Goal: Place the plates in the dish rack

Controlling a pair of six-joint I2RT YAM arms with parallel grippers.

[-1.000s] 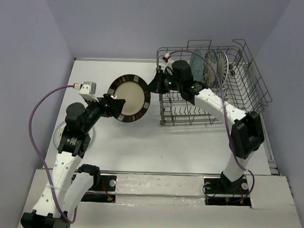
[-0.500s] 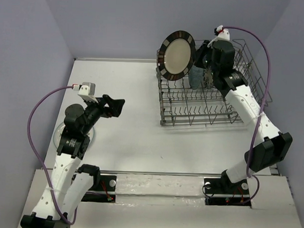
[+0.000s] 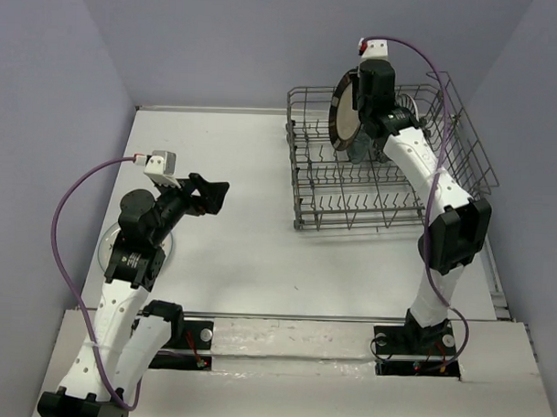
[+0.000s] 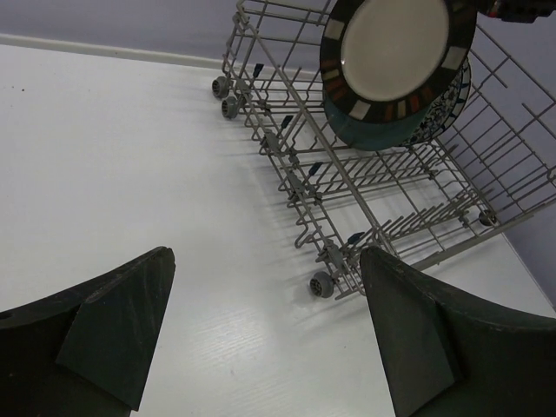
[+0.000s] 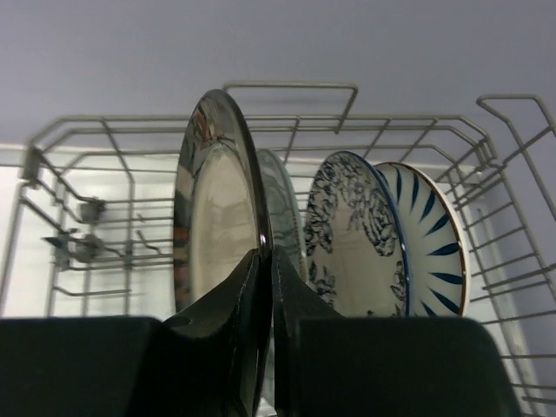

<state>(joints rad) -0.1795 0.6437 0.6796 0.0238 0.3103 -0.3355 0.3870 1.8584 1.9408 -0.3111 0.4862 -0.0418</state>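
My right gripper will tilt the brown-rimmed cream plate (image 3: 344,119) more upright and lower it into the rack (image 3: 301,218) beside the teal plate.
My right gripper (image 5: 268,261) is shut on the rim of the brown-rimmed cream plate (image 5: 213,217), holding it on edge over the dish rack (image 5: 287,87). Close to its right stand the teal plate (image 5: 282,208), the blue-floral plate (image 5: 347,234) and the striped plate (image 5: 430,243), all upright in the rack. From above, the held plate (image 3: 344,119) hangs at the back of the rack (image 3: 301,218). My left gripper (image 3: 213,195) is open and empty over the table, left of the rack. A white plate (image 3: 104,242) lies partly hidden under the left arm.
The rack's front rows of tines (image 3: 361,207) hold nothing. Small wheels (image 4: 322,284) line the rack's left side, near my left gripper (image 4: 265,330). Lilac walls close in the table at the back and on both sides.
The right arm carried the brown-rimmed plate from mid-table, by the left gripper, up over the rack's back and turned it on edge beside the teal plate. The left arm barely moved.
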